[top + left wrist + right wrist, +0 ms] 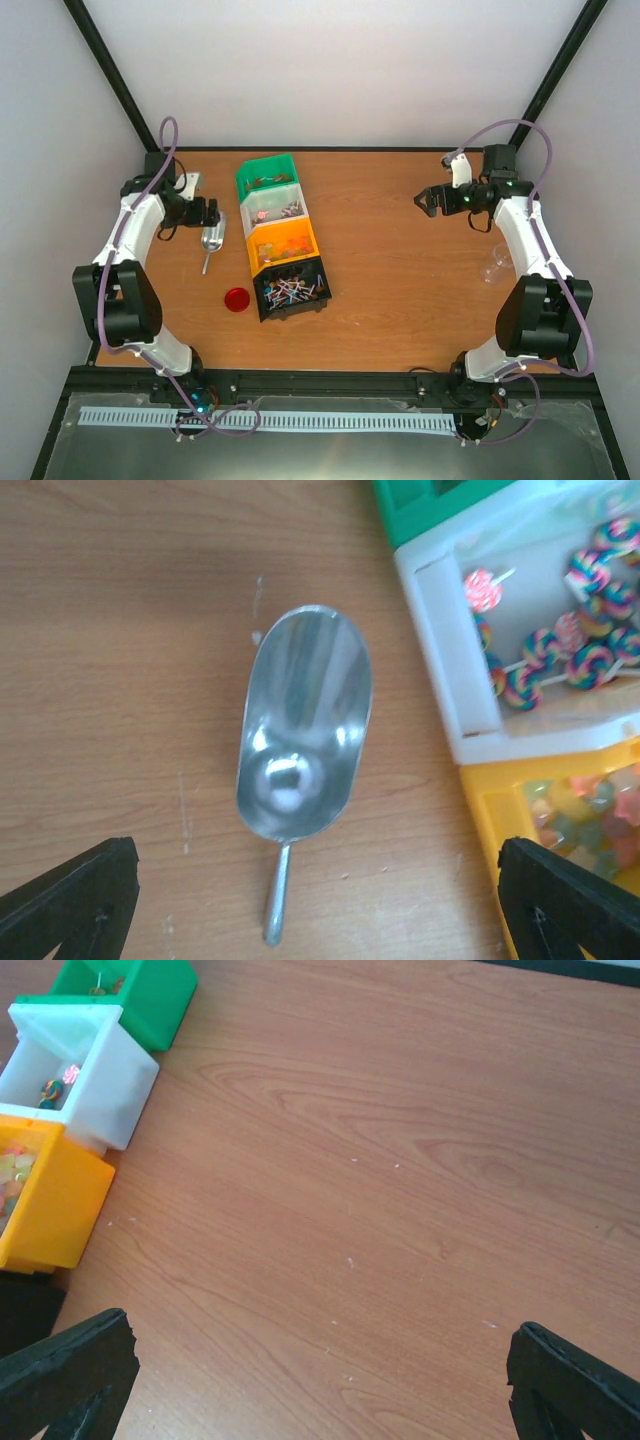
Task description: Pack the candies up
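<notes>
The bowl end of the scoop's thin handle [208, 258] [281, 872] is below my left gripper and back toward the base, so my left gripper will pull back and lower its open fingers to either side of it.
The candies [292, 290], tiny wrapped sweets in mixed colours, lie in the black bin [296, 311] at the near end of a row of bins. A metal scoop [212, 240] lies empty on the table left of the row. My left gripper [213, 212] hovers over it, open; in the left wrist view the scoop [300, 725] lies bowl up between and ahead of the left gripper's [320, 910] fingers. My right gripper [425, 200] is open and empty over bare table at the far right; the right wrist view shows the right gripper [320, 1380] above wood, with bins along the left edge.
The row runs from a green bin [266, 167] through a white bin [430, 650] with lollipops and an orange bin [490, 820] with gummies. A round red lid [237, 299] lies left of the black bin. A clear container [495, 265] stands by the right arm.
</notes>
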Robot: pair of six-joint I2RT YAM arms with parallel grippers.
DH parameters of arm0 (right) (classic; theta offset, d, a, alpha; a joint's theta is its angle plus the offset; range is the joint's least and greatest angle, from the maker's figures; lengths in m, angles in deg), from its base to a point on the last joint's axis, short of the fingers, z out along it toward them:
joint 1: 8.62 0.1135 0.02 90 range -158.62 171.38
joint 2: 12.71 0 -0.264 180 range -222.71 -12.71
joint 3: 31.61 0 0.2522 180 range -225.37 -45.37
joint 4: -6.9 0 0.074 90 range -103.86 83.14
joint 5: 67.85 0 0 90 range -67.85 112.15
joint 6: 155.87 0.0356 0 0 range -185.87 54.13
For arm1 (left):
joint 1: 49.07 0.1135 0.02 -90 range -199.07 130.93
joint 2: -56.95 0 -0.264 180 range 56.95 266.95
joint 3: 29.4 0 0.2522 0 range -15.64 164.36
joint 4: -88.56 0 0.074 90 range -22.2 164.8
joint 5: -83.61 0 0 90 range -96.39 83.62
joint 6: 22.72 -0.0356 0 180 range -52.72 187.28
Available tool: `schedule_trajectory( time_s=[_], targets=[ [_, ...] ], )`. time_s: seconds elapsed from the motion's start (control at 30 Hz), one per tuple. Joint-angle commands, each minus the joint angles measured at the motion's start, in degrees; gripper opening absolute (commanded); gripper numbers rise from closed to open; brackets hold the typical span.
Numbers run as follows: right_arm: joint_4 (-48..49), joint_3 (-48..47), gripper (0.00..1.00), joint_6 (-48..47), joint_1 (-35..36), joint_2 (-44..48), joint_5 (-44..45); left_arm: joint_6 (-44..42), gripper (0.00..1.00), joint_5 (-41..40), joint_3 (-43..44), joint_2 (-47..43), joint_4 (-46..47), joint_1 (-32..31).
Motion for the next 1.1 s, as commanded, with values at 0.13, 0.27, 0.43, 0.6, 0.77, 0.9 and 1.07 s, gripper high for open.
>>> schedule_trajectory(
  time_s=[0.13, 0.27, 0.43, 0.6, 0.77, 0.9, 1.07],
  targets=[
    [-2.9, -1.1, 1.00, -0.9, 0.9, -1.3, -3.0, -12.5, 1.00, -1.7, -7.7, -7.4, -0.2, 2.0],
    [-3.1, -2.1, 1.00, -0.6, 0.9, -3.4, -3.4, -15.8, 1.00, -1.1, -11.4, -7.9, -0.6, 3.1],
    [-3.0, -3.8, 1.00, 0.2, 1.0, -5.3, -3.7, -17.7, 1.00, -2.7, -16.9, -8.6, 4.0, 3.6],
    [-3.4, -4.6, 1.00, 0.7, 1.1, -6.4, -3.9, -19.3, 0.98, -2.9, -21.0, -7.2, 8.7, 3.7],
    [-3.3, -4.5, 1.00, 1.2, 1.2, -6.4, -3.9, -19.6, 0.91, -2.7, -23.6, -5.2, 13.4, 3.7],
    [-2.8, -4.7, 1.00, 2.8, 1.2, -6.9, -3.5, -20.7, 0.82, -2.1, -24.7, -3.2, 16.3, 3.6],
    [-0.5, -4.9, 1.00, 6.5, 1.2, -7.3, -1.6, -21.4, 0.66, -3.5, -24.5, 0.3, 20.1, 3.6]
  ],
)
